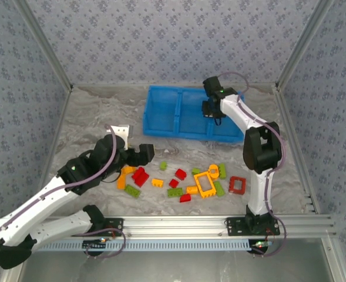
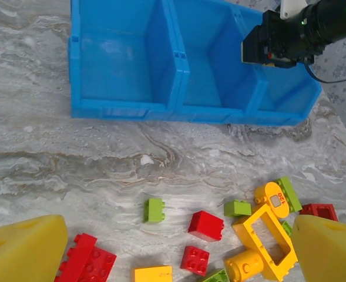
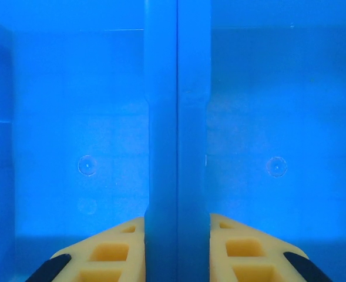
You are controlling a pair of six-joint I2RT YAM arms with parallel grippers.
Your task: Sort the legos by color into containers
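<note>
Next, my right gripper drags the bin [image 1: 161,114] slightly back and toward the bare marble on my left gripper's side. Then it releases the bin's divider, because the bin sits off-center.
The long blue bin [image 1: 161,114] lies at the back of the table, and its left [image 2: 117,56] and middle [image 2: 211,64] compartments hold nothing. My right gripper [image 1: 211,114] reaches down into the bin. Its fingers [image 3: 102,255] sit on either side of the divider wall [image 3: 177,117] and press against it. Red, yellow and green legos [image 1: 184,182] are scattered near the front. Among them are a green brick [image 2: 154,210], a red brick [image 2: 206,225] and a yellow frame [image 2: 266,238]. My left gripper [image 1: 144,154] hovers over their left side, wide open [image 2: 178,238], holding nothing.
A red frame [image 1: 238,185] lies at the right end of the pile. A white bracket [image 1: 121,130] is mounted on my left arm. A strip of bare marble table [image 2: 161,147] separates the bin from the legos. Patterned walls enclose the table, and a metal rail [image 1: 178,223] runs along the near edge.
</note>
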